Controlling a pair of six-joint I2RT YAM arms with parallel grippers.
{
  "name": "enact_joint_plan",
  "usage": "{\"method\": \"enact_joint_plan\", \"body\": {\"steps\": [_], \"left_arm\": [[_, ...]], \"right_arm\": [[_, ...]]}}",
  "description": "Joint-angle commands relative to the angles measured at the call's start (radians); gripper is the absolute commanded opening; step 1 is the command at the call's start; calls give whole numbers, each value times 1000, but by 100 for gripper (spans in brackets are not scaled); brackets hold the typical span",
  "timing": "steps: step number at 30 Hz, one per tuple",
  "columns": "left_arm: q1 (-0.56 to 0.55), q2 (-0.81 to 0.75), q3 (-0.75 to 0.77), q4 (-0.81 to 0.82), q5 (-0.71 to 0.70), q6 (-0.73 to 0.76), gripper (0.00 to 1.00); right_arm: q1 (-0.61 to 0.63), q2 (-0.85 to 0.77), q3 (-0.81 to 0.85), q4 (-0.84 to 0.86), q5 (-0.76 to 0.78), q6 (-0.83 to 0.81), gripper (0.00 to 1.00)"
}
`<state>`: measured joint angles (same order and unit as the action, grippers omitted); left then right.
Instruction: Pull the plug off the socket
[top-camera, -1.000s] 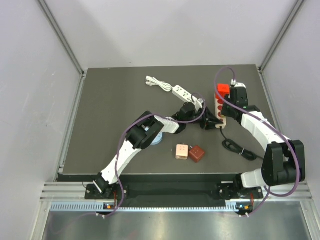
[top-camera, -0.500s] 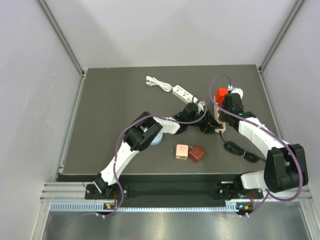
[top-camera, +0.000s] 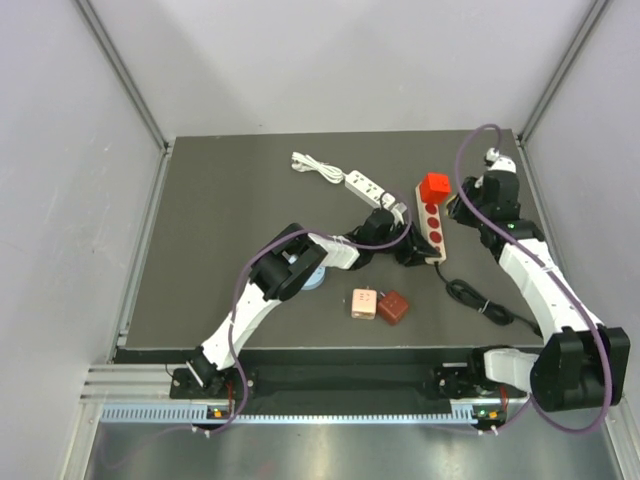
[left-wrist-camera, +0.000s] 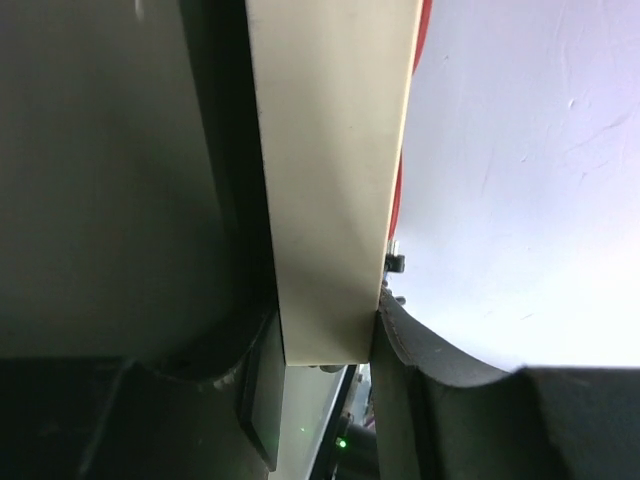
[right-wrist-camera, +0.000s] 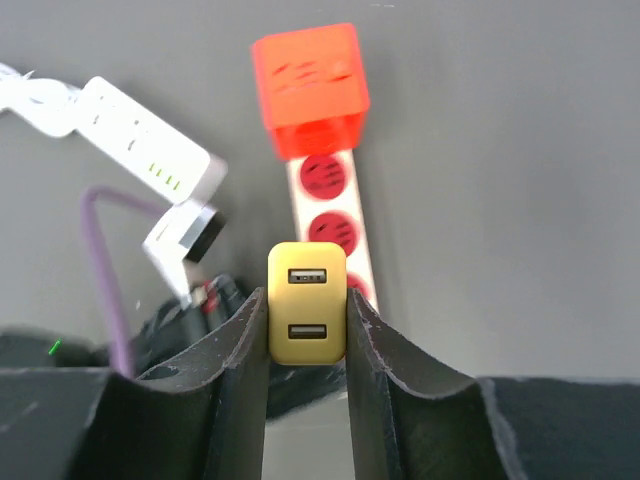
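My right gripper will move back and down toward the brown cube and let go of the yellow plug (right-wrist-camera: 307, 310) on the tabletop beside the cube, because that spot is empty.
A cream power strip (top-camera: 433, 222) with red sockets lies on the dark table, a red cube plug (top-camera: 434, 186) in its far end. My left gripper (top-camera: 411, 248) is shut on the strip's near end; in the left wrist view the strip's cream side (left-wrist-camera: 330, 180) sits between the fingers (left-wrist-camera: 420, 350). My right gripper (right-wrist-camera: 307, 312) is shut on a yellow two-port USB plug (right-wrist-camera: 307, 310), held above and apart from the strip (right-wrist-camera: 336, 228). The red cube plug (right-wrist-camera: 309, 88) shows beyond it. In the top view the right gripper (top-camera: 468, 206) hangs right of the strip.
A white power strip (top-camera: 363, 183) with coiled cord lies at the back centre and also shows in the right wrist view (right-wrist-camera: 150, 148). A pink cube (top-camera: 363, 303) and a brown cube (top-camera: 394, 307) sit near the front. A black cable (top-camera: 480, 300) loops at the right.
My right gripper has lifted off the strip, taking the yellow plug out of its socket. The left gripper has stayed on the strip.
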<state>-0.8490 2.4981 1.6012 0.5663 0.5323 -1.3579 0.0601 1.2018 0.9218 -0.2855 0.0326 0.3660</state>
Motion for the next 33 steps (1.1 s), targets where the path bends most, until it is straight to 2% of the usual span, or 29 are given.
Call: {"method": "enact_joint_plan", "body": {"steps": [1,2,4,5,8,10,15,20,25,31,33], "left_arm": [[22,41,54,-144,-5,3,0],[28,41,63,-176,0,22,0],[36,33,72,-200,3,71,15],[45,28,71,-207,5,83,33],[62,4,59,-236,1,144,58],[73,-13,52,-256,6,164,66],[94,-68,22,-261,37,200,73],[96,-152,-55,-290,37,252,74],[97,-269,-180,-315,18,316,74],[117,-422,-340,-328,-25,379,72],[128,-461,-357,-344,-31,404,72]], "right_arm": [[78,-42,35,-94,175,-52,0],[96,-47,32,-121,205,-47,0],[160,-53,19,-181,280,-27,0],[182,-54,12,-237,302,-3,0],[288,-77,-24,-329,383,75,0],[364,-91,-44,-388,418,125,0],[529,-114,-70,-573,507,284,0],[713,-131,-113,-673,530,468,2],[857,-68,-144,-756,544,605,8],[928,33,-152,-778,561,694,19],[934,57,-143,-758,553,695,30]]}}
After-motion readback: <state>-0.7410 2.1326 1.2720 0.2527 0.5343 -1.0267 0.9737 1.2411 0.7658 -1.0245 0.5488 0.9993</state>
